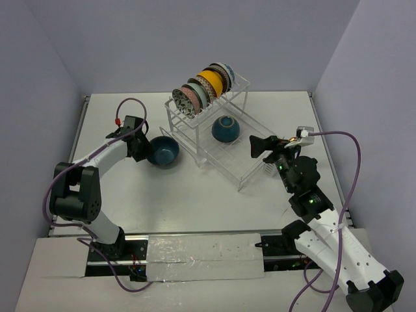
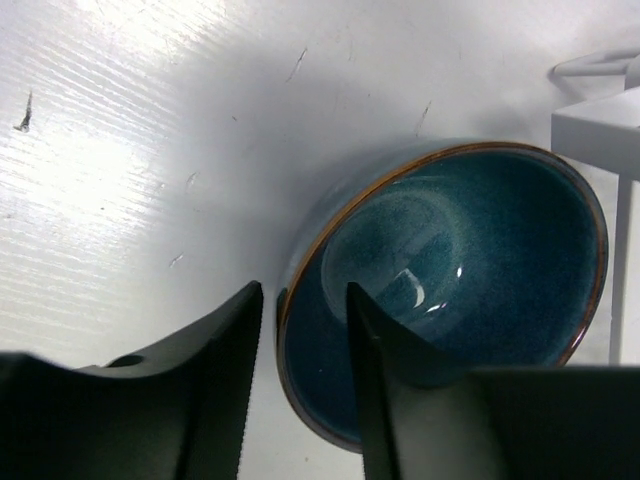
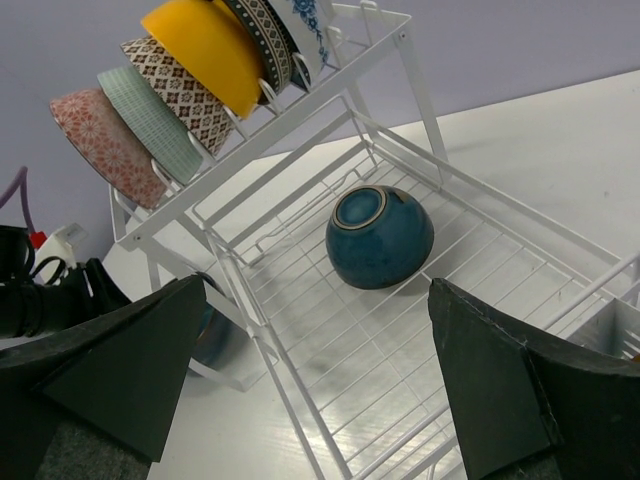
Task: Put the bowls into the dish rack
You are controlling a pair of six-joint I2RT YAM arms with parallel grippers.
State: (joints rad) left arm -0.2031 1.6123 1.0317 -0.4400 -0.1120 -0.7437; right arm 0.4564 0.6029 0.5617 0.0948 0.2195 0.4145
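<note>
I will next move my right gripper left in the top view and down onto the table bowl's rack-side rim (image 1: 177,149), as my left gripper straddles the table bowl's opposite rim.
The white wire dish rack (image 1: 242,170) stands at the back centre. Several bowls (image 1: 201,88) stand on edge in its upper shelf, among them pink (image 3: 95,135), pale green (image 3: 150,115) and yellow (image 3: 205,45) ones. A dark blue bowl (image 1: 224,129) lies upside down on the lower tray (image 3: 380,235). A second dark blue bowl (image 1: 162,151) sits on the table left of the rack. My left gripper (image 2: 305,290) straddles its rim (image 2: 285,300), one finger outside and one inside, with narrow gaps showing. My right gripper (image 1: 261,146) is wide open and empty, right of the rack (image 3: 300,110).
The rack's small side holder (image 3: 615,320) is close to my right gripper. A rack leg (image 2: 600,125) stands just right of the table bowl. Purple walls close in the table on three sides. A purple cable (image 1: 344,140) trails from the right arm.
</note>
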